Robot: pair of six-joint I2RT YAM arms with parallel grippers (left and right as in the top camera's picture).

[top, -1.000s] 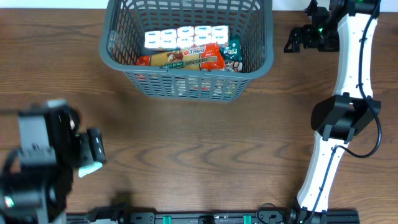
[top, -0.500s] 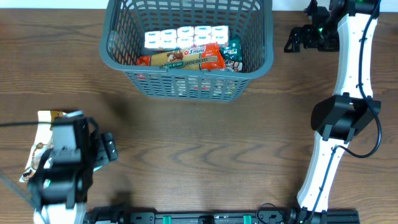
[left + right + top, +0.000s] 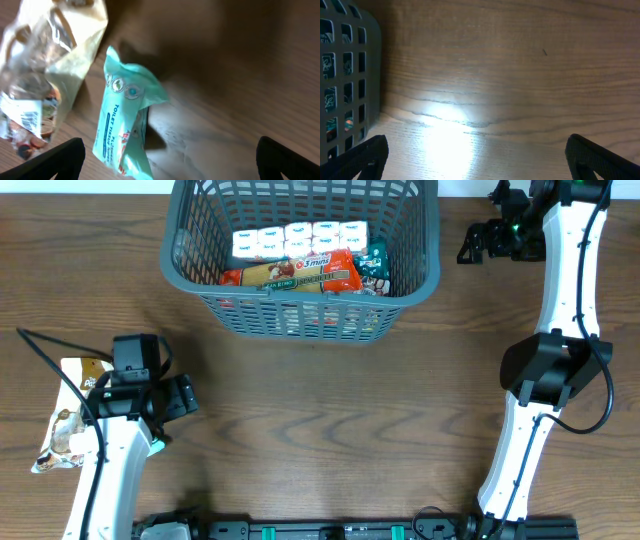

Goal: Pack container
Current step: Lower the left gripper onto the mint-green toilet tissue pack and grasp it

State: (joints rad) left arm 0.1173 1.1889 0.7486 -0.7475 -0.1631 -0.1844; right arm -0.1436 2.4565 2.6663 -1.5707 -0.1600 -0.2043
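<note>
The teal tissue packet (image 3: 125,121) lies nearer the finger by the snack bag. My left gripper should next shift toward that bag and lower to the packet.
The container, a dark grey lattice basket (image 3: 300,318), stands at the table's far middle. It holds white packets (image 3: 297,238), an orange noodle packet (image 3: 295,273) and a green packet (image 3: 375,265). My left gripper (image 3: 150,395) hangs open at the front left. In the left wrist view it (image 3: 170,162) is open above a teal tissue packet (image 3: 127,125), which lies on the table between the fingers, nearer the left one. A clear snack bag (image 3: 40,75) lies beside the packet and also shows overhead (image 3: 65,415). My right gripper (image 3: 470,245) is open and empty (image 3: 480,155).
The basket's right wall (image 3: 345,75) shows at the left edge of the right wrist view, with bare wood under that gripper. The right arm's base (image 3: 550,370) stands at the right side. The rig rail (image 3: 330,530) runs along the front edge.
My left arm has come down and moved right and away from the front-left corner. It uncovered the snack bag and now covers the teal packet overhead. The right arm has not moved.
</note>
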